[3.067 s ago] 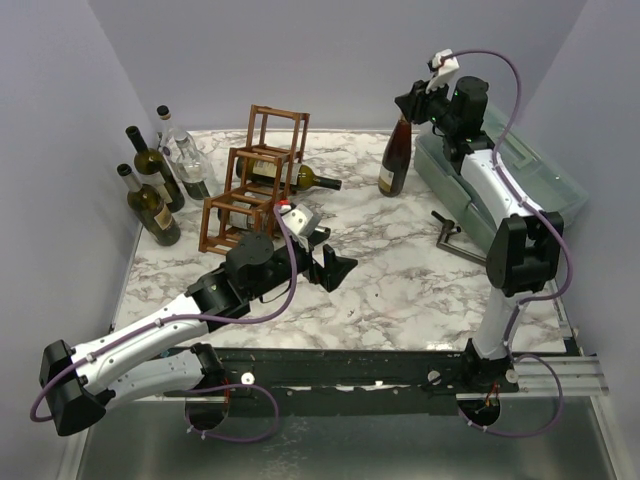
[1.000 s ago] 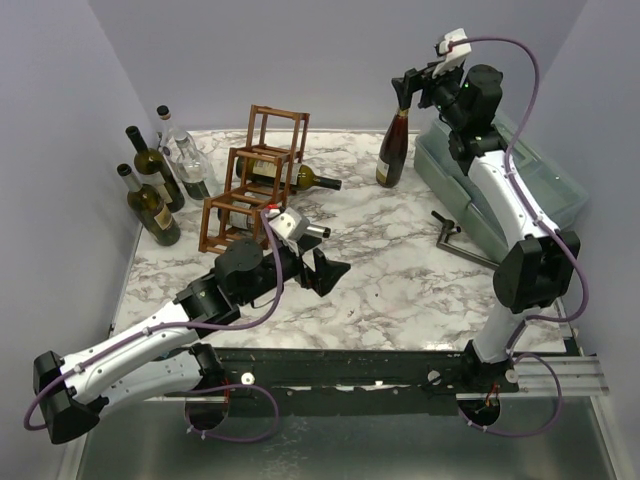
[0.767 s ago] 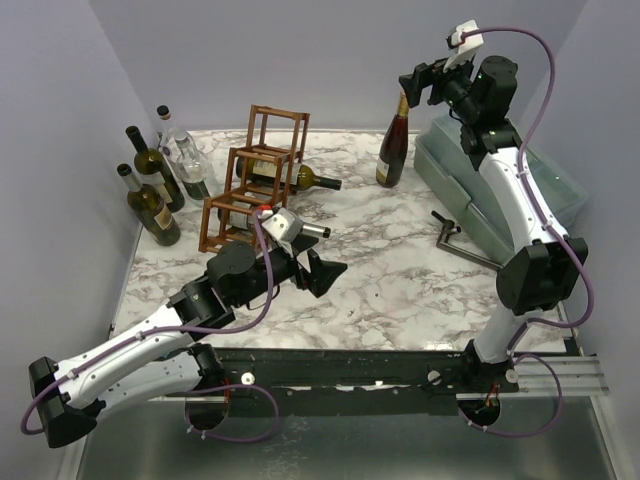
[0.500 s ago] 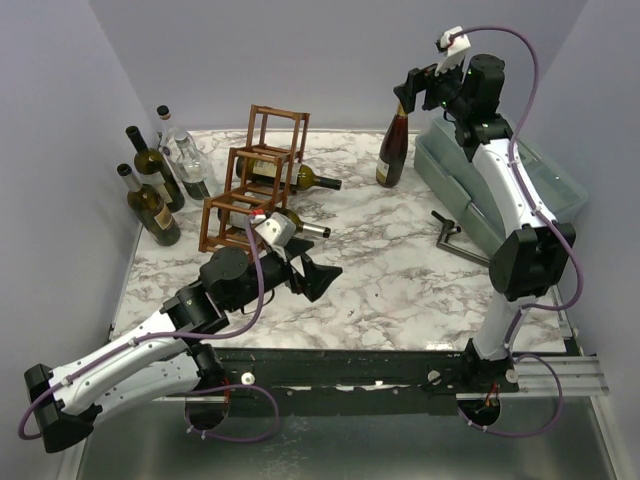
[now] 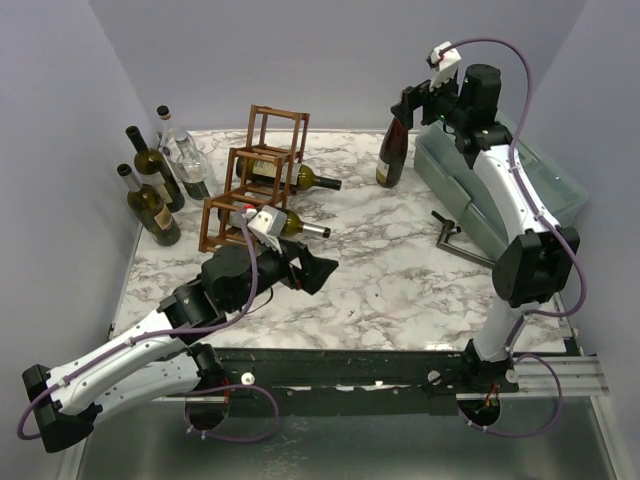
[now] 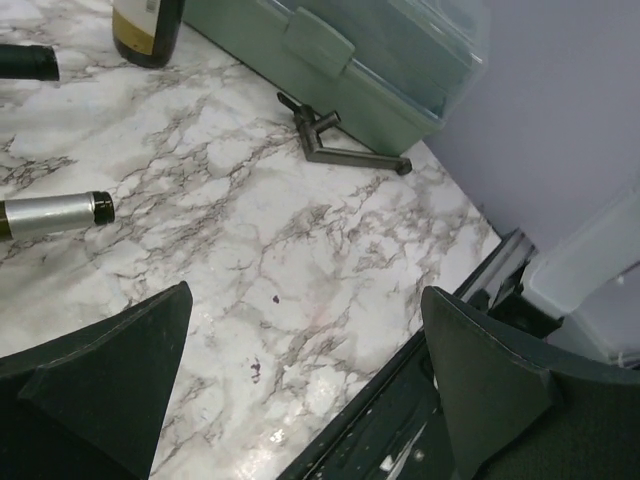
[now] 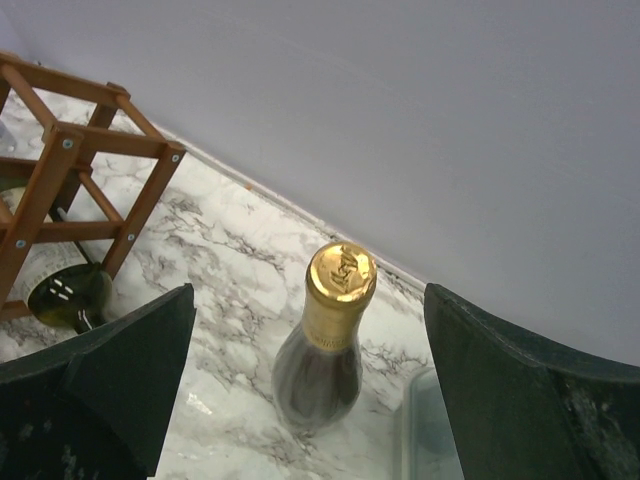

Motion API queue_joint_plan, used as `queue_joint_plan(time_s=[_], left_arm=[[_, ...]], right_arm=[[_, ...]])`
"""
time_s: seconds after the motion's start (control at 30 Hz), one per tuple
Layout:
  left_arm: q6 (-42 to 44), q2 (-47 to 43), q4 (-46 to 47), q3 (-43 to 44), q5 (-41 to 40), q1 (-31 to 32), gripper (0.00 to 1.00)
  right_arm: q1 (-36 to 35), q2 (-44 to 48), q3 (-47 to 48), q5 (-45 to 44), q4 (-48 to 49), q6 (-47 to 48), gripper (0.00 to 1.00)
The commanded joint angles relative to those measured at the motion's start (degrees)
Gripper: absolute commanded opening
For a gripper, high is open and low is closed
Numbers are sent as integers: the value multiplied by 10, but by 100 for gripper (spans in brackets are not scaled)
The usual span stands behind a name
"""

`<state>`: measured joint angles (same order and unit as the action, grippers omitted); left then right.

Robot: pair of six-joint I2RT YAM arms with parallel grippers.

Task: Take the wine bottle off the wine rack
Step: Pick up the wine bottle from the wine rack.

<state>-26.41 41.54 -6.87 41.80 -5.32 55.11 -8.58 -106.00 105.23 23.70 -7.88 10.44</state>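
The silver-capped neck (image 5: 315, 230) sticks out clear of the rack (image 5: 262, 172), outward of my left gripper. My left gripper should move outward next, turn its fingers toward the rack, and close around the neck.
The reddish-brown wine rack (image 5: 262, 172) stands at the back left; its bars also show in the right wrist view (image 7: 70, 180). Two wine bottles lie in it, necks pointing right: a dark-capped one (image 5: 312, 180) in the middle tier and a silver-capped one (image 5: 300, 228) (image 6: 55, 213) in the lowest. A gold-capped bottle (image 5: 392, 152) (image 7: 335, 330) stands upright on the table at the back right. My right gripper (image 5: 412, 103) (image 7: 310, 300) hovers open just above its cap, touching nothing. My left gripper (image 5: 318, 272) (image 6: 305, 330) is open and empty, just in front of the silver-capped neck.
Several bottles (image 5: 152, 180) stand against the left wall. A green lidded box (image 5: 500, 185) (image 6: 380, 70) fills the back right, with a grey metal tool (image 5: 450, 235) (image 6: 340, 145) lying in front of it. The marble table (image 5: 400, 290) ends at a black rail along the near side.
My right gripper's jaws have spread wider above the gold-capped bottle and shifted slightly. My left arm has drawn back a little toward the left, its gripper staying open.
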Motion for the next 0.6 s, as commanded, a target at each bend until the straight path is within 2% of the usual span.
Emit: queue_joint_plan(time_s=[0.0, 0.17, 0.27, 0.33, 0.47, 0.57], left_arm=[[-134, 1, -38, 34, -82, -4, 99], [-236, -1, -36, 40, -126, -4, 99], [-294, 26, -69, 67, -150, -2, 99], [-342, 59, -131, 105, -200, 10, 99], [-461, 166, -311, 221, -337, 53, 99], [-541, 246, -386, 278, -379, 64, 99]], right_arm=[[3, 89, -42, 16, -31, 39, 99], [4, 168, -115, 29, -66, 54, 99], [4, 213, -161, 42, -89, 54, 99], [5, 234, -178, 56, -123, 55, 99], [4, 285, -229, 110, -173, 48, 99], [4, 317, -279, 195, -214, 55, 99]])
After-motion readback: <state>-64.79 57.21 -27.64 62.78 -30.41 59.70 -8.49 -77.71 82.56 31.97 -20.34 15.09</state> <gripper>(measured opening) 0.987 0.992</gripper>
